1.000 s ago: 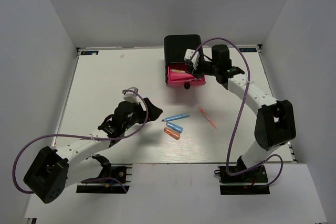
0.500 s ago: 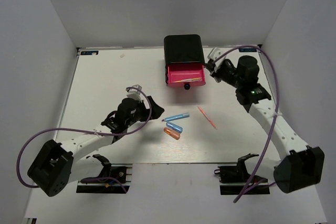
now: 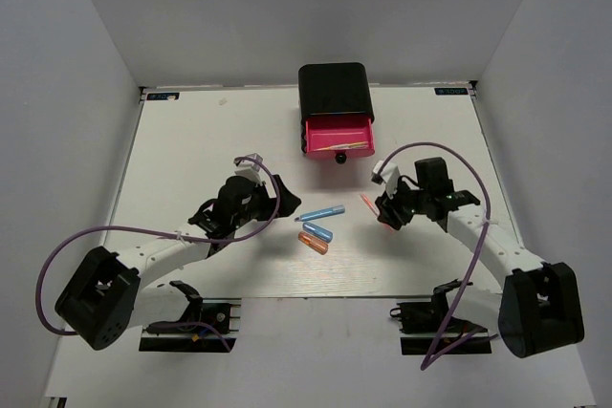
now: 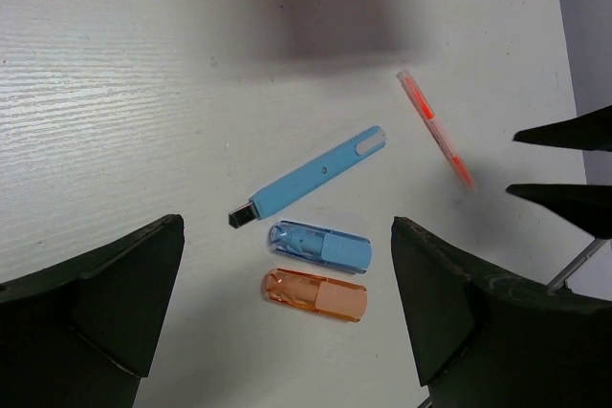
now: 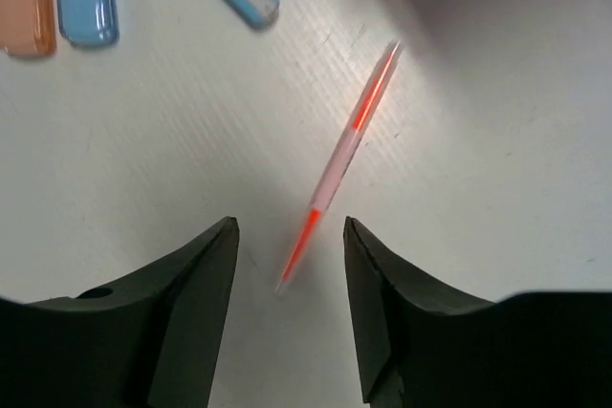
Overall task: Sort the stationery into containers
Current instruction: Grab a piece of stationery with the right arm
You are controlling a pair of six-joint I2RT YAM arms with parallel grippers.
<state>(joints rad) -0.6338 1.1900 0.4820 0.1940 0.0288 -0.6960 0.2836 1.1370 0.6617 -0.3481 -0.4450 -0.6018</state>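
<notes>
I should move my right gripper down onto the near end of the red-pink stick and close it there, because that end of the stick is already lined up below the gap between its open fingers.
The black cabinet (image 3: 333, 88) stands at the back with one pink drawer (image 3: 337, 131) pulled open; a thin yellow stick (image 3: 347, 145) lies in it. A blue marker (image 3: 320, 212), a blue capsule (image 3: 317, 231) and an orange capsule (image 3: 313, 244) lie mid-table. My left gripper (image 3: 275, 194) is open just left of them; its wrist view shows the marker (image 4: 311, 177) and both capsules (image 4: 320, 246) between its jaws. My right gripper (image 3: 385, 213) is open, low over the red-pink stick (image 5: 339, 164), with its jaws either side of the stick's near end.
The drawer's black knob (image 3: 338, 157) points toward the arms. White walls enclose the table on three sides. The right gripper's fingers (image 4: 564, 164) show at the right edge of the left wrist view, near the red-pink stick (image 4: 435, 128).
My right arm has swung from the open drawer down to the red-pink stick on the table. My left gripper has edged slightly toward the marker and capsules.
</notes>
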